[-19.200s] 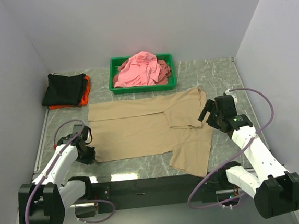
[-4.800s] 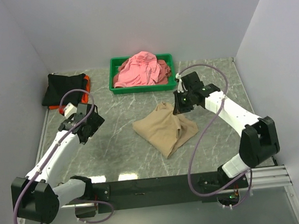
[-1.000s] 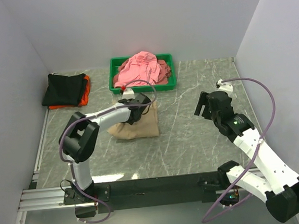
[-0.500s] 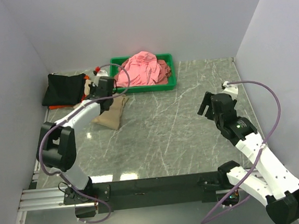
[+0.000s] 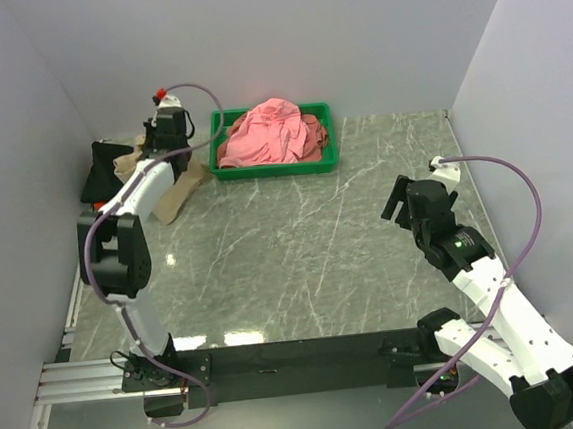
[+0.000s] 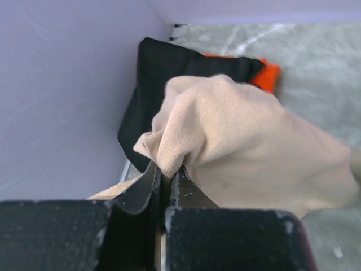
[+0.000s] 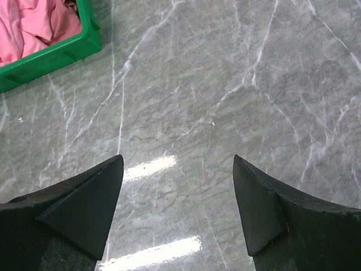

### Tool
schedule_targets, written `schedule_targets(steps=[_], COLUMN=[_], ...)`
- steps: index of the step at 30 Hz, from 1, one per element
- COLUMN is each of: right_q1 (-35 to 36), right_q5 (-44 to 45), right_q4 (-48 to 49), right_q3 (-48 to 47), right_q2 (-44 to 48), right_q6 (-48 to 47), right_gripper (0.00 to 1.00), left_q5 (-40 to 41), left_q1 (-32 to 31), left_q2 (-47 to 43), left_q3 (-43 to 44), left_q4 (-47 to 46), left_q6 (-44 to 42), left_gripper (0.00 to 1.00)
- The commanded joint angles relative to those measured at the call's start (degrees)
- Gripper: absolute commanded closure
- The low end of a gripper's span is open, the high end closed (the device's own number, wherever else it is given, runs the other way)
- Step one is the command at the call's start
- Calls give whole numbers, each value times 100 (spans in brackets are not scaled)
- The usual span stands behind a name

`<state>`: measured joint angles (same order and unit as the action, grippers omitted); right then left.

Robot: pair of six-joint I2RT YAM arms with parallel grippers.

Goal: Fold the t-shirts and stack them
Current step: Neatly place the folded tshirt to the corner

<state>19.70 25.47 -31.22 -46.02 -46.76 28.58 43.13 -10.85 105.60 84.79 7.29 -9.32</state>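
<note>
The tan t-shirt (image 5: 171,192) only partly covers the black t-shirt, so my left gripper should go left in the top view, then down, and release it.
The folded tan t-shirt (image 5: 171,192) hangs from my left gripper (image 5: 146,144) at the far left, partly over the black t-shirt (image 5: 101,162). In the left wrist view the gripper (image 6: 166,169) is shut on a pinch of the tan t-shirt (image 6: 248,141), above the black t-shirt (image 6: 152,84), with the orange one (image 6: 269,73) peeking out beneath it. Pink t-shirts (image 5: 271,130) lie heaped in the green tray (image 5: 274,165). My right gripper (image 5: 398,201) is open and empty above bare table at the right (image 7: 177,164).
The white walls close in on the left, back and right. The left wall (image 6: 62,84) is right next to the black and orange stack. The green tray's corner (image 7: 51,56) with pink cloth shows in the right wrist view. The marble tabletop (image 5: 309,243) spreads between the arms.
My left gripper has carried the tan t-shirt from the table's middle to the far left, up to the black and orange stack. My right arm has barely moved.
</note>
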Motion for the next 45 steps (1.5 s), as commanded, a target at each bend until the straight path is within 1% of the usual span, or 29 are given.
schedule_targets(steps=[1, 2, 4, 5, 7, 10, 11, 16, 22, 24, 25, 27, 28, 31, 36, 40, 43, 45], right_q1=[-46, -46, -46, -46, -37, -46, -46, -46, -54, -54, -54, -54, -54, -54, -63, -46, -54, -63], right_q5=[230, 256, 274, 291, 327, 379, 371, 397, 485, 502, 502, 485, 476, 555, 564, 599, 608, 608], right_q4=[143, 134, 125, 116, 125, 125, 125, 116, 90, 90, 125, 143, 143, 134, 99, 99, 64, 55], right_q3=[5, 5, -3, -12, 5, 5, 5, -4, 14, 23, 32, 23, 23, 14, -38, -47, -118, -127], right_q2=[-8, -34, -43, -52, -61, -79, -87, -114, -149, -132, -105, -87, -79, -105, -219, -324, -412, -448], right_q6=[60, 60, 69, 78, 69, 86, 87, 95, 122, 139, 131, 122, 122, 139, 130, 131, 130, 122], right_gripper=[16, 16, 16, 16, 16, 16, 16, 16, 16, 16, 16, 16, 16, 16, 16, 16, 16, 16], left_q5=[-7, -7, -60, -77, -95, -121, -147, -191, -297, -288, -279, -358, -376, -533, -683, -1070, -1097, -913], left_q1=[259, 337, 382, 408, 426, 461, 487, 558, 707, 839, 944, 1050, 1067, 1383, 1603, 1762, 1806, 1815], left_q2=[372, 591, 751, 821, 857, 892, 892, 699, 584, 628, 689, 742, 803, 944, 1208, 1462, 1673, 1823], left_q3=[1026, 1213, 1617, 1671, 1777, 2153, 2225, 2471, 2384, 2419, 2506, 2577, 2656, 2788, 2867, 2894, 2929, 3086], left_q4=[121, 237, 422, 414, 309, 562, 720, 923, 985, 1037, 1116, 1143, 1152, 1135, 1002, 1011, 1029, 1037], left_q6=[44, 149, 229, 220, 194, 378, 509, 738, 818, 888, 1088, 1117, 1125, 1099, 1064, 1152, 1205, 1205], left_gripper=[99, 99, 99, 99, 99, 99, 100, 99, 99, 100, 99, 99, 99, 99, 99, 99, 99, 99])
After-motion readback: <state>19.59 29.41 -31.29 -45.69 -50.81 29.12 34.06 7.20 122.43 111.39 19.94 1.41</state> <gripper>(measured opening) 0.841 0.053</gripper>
